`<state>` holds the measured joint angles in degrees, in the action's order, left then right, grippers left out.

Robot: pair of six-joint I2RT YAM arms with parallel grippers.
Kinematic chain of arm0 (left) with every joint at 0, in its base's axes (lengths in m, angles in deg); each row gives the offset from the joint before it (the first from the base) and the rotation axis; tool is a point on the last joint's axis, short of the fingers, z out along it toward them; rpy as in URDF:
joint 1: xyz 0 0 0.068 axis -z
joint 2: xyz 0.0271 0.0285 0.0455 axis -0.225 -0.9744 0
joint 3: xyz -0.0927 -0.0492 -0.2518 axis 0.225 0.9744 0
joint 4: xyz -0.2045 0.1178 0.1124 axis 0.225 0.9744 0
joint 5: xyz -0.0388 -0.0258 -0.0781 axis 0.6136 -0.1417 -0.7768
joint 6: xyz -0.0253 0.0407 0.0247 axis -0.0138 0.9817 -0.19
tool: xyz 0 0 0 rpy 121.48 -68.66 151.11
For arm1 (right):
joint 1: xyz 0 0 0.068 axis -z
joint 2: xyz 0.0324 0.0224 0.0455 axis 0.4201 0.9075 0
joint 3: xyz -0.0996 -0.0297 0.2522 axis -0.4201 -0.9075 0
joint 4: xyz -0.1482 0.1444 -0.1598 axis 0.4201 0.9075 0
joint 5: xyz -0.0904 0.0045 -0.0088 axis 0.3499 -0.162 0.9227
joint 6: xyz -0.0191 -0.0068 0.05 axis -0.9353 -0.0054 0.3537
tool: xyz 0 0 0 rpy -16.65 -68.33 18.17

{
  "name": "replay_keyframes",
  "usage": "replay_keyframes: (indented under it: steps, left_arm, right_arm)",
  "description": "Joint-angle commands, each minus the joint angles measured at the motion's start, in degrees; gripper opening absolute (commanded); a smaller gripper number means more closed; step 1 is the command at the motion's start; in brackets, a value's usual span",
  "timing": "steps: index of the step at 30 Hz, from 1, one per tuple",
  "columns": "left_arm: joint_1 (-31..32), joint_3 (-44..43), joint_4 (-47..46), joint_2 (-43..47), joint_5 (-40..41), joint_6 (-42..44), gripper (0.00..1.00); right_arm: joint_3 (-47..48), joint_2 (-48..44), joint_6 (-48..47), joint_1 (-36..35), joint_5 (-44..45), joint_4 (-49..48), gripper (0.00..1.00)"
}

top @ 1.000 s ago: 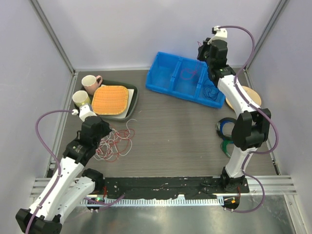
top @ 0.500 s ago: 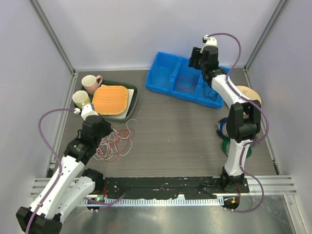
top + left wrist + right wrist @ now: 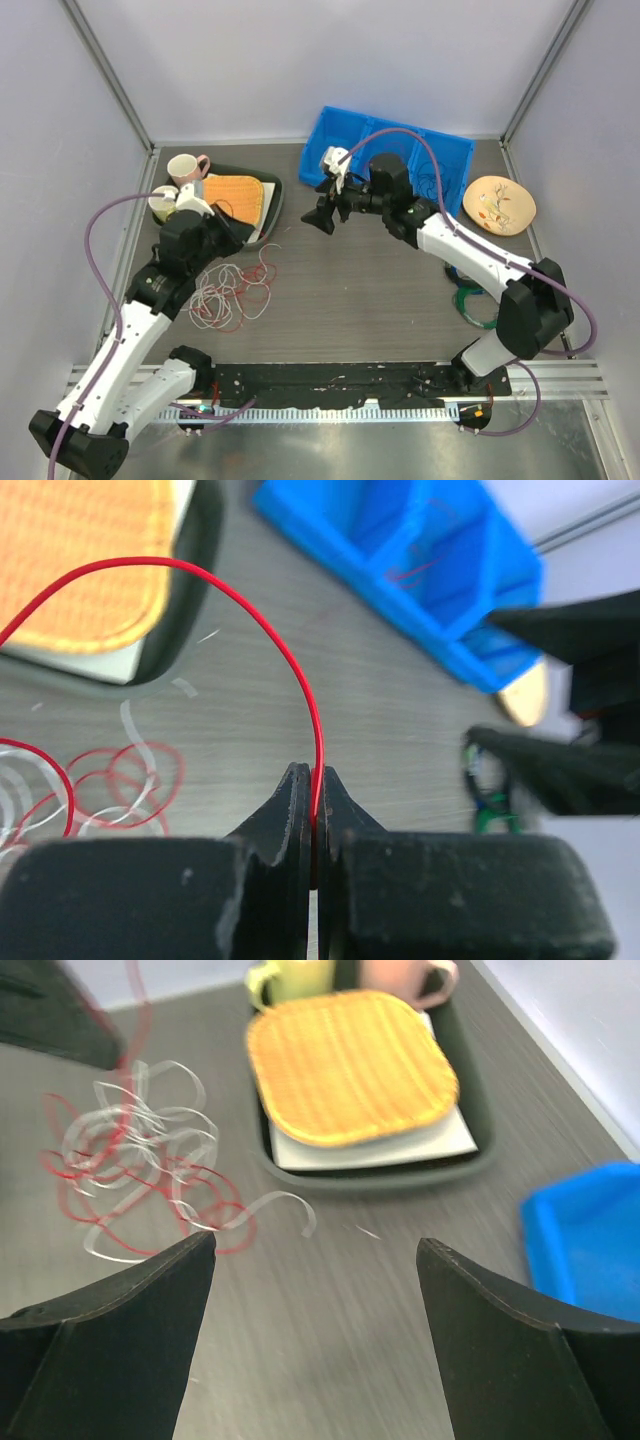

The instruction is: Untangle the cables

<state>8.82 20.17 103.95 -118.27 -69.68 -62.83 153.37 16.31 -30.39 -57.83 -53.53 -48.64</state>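
Note:
My right gripper moves down and across to the tangle's edge by the tray [image 3: 247,1226] next, onto the red cable, since my left gripper holds it up.
A loose tangle of red and white cables [image 3: 232,292] lies on the dark table in front of the tray; it also shows as the tangle [image 3: 150,1165] in the right wrist view. My left gripper [image 3: 238,236] hovers over the tangle's far edge. In its own view the left gripper [image 3: 315,780] is shut on a single red cable [image 3: 255,605] that arcs up and left. Another red cable [image 3: 420,570] rests in the blue bin. My right gripper [image 3: 325,213] hangs open above the table's middle, right of the tangle; nothing sits between the jaws of this gripper [image 3: 315,1250].
A dark tray [image 3: 273,208] holds an orange woven mat [image 3: 228,200], with a pink cup [image 3: 186,168] and a yellow-green cup [image 3: 163,205] at its left. The blue bin [image 3: 455,155] stands at the back, a plate [image 3: 500,202] at the right, green and blue coils [image 3: 474,303] by the right arm.
My right arm has swung from over the blue bin down toward the tangle, and its jaws have opened. My left gripper has moved slightly toward the tray, still pinching the red cable.

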Motion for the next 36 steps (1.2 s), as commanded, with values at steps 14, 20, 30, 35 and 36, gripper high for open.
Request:
replay_keyframes:
  steps: [14,20,30,35,36]
  left_arm:
    - [-0.1,-21.6,-2.1,-3.6,2.1,-7.7,0.00]
    - [-0.1,-23.7,-0.9,-4.0,0.9,-7.4,0.00]
    - [-0.1,-24.0,0.3,-2.4,-1.0,-7.1,0.00]
    - [-0.1,-23.5,0.4,-0.8,-1.9,-7.1,0.00]
    - [-0.1,-23.5,0.4,-0.5,-1.9,-7.0,0.00]
  right_arm:
    - [-13.8,1.2,17.5,-11.1,-11.7,-43.1,0.87]
    - [-12.8,9.3,9.1,-17.6,-5.4,-42.3,0.88]
    - [-5.6,21.4,6.4,-19.6,1.4,-37.8,0.84]
    - [-1.9,23.2,6.5,-19.6,-0.9,-33.0,0.75]
    - [-1.9,23.0,6.4,-19.6,-1.1,-32.7,0.70]
